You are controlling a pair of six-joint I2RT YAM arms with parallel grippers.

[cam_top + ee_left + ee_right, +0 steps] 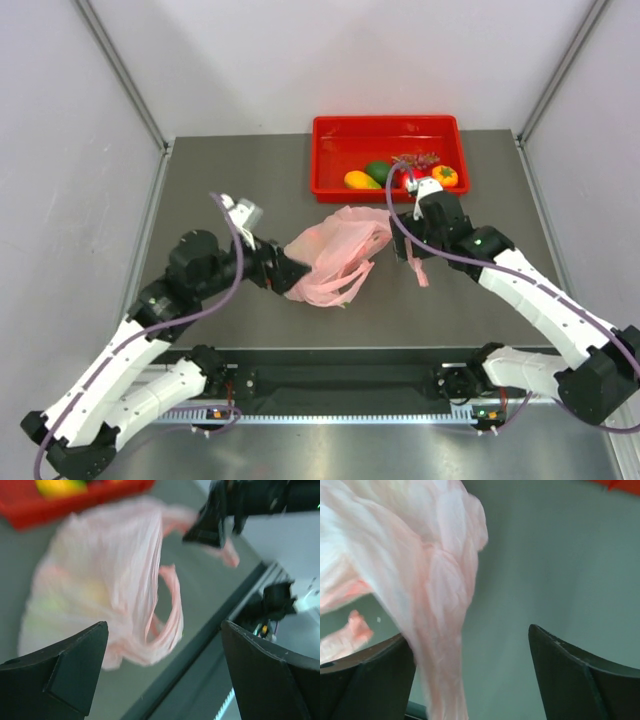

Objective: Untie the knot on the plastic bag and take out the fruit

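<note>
The upper-edge fold of the bag (335, 250) is below my left gripper and to its right in the top view, so the gripper will move down across the bag onto that fold next.
The pale-pink plastic bag (335, 250) lies crumpled mid-table, its handle loops (345, 290) trailing toward the near edge. Yellow-green fruit (92, 592) shows faintly through the film. The knot is out of view in every frame. My left gripper (295, 275) is above the bag's left edge, open wide, with the bag (115, 575) well below its fingertips (97, 635). My right gripper (415, 250) is to the bag's right, also open. A loose pink strip (440, 645) hangs between its jaws, against the left finger (380, 675).
A red tray (385, 125) stands at the back, holding a yellow-orange fruit (358, 180), a dark green one (378, 171), purple grapes (415, 160) and an orange one (445, 176). A black rail (340, 380) runs along the table's near edge.
</note>
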